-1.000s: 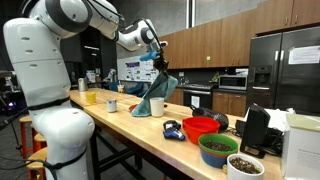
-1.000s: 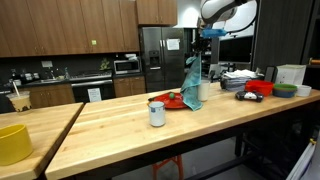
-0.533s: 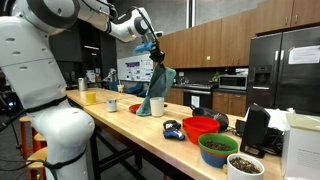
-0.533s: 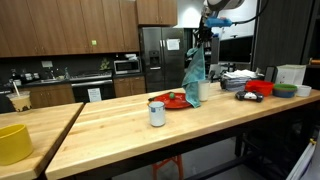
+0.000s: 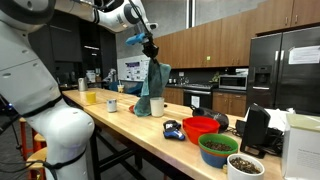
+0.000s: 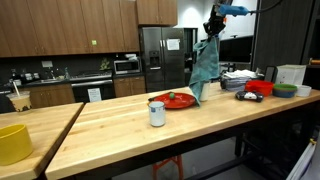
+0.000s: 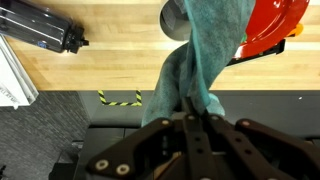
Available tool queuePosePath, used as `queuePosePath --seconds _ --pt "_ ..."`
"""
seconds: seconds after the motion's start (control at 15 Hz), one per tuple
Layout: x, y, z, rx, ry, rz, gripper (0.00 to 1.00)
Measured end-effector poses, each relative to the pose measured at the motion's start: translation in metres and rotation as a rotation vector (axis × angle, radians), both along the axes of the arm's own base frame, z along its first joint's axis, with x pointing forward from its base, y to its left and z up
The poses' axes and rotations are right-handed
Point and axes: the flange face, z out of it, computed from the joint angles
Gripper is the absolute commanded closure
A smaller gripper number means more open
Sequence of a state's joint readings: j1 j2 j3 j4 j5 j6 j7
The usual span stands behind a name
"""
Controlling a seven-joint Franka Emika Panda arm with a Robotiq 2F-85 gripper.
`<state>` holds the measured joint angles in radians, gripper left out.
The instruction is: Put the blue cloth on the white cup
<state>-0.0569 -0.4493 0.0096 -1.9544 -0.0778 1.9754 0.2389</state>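
Note:
The robot's gripper will next move down over the white cup's rim (image 5: 157, 99) (image 7: 175, 18) to release the blue cloth, because only the cloth's limp lower end hangs at the cup's height.
The blue cloth (image 5: 152, 88) hangs long and limp from my gripper (image 5: 151, 46), which is shut on its top end high above the wooden counter. It also shows in the other exterior view (image 6: 205, 68) and in the wrist view (image 7: 205, 55). Its lower end hangs down to the counter by the white cup (image 5: 159, 106). In the wrist view the cup's rim (image 7: 173, 20) shows beside the cloth, partly covered by it. The gripper (image 7: 196, 112) is above, tilted at a slant.
A red plate (image 6: 176, 100) lies by the cup, and a small metal can (image 6: 157, 113) stands nearer. Red (image 5: 201, 127), green (image 5: 218, 148) and white bowls are further along the counter (image 6: 120, 130). A yellow cup (image 6: 12, 143) is on the neighbouring counter.
My gripper has risen with the cloth in it. The cloth's lower end still reaches down to the counter by the cup.

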Motion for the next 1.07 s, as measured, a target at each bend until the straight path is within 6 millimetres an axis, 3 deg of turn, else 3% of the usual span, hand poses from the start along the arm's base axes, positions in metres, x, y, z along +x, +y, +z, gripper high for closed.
queuePosePath --seconds 0.53,1.0,1.07 --pt "-0.017 -0.032 -0.032 -0.010 0.069 -0.070 0.99" --pt "-0.015 -0.032 -0.090 -0.004 0.190 -0.072 0.99" --pt "-0.014 -0.029 -0.101 -0.005 0.215 -0.066 0.72"
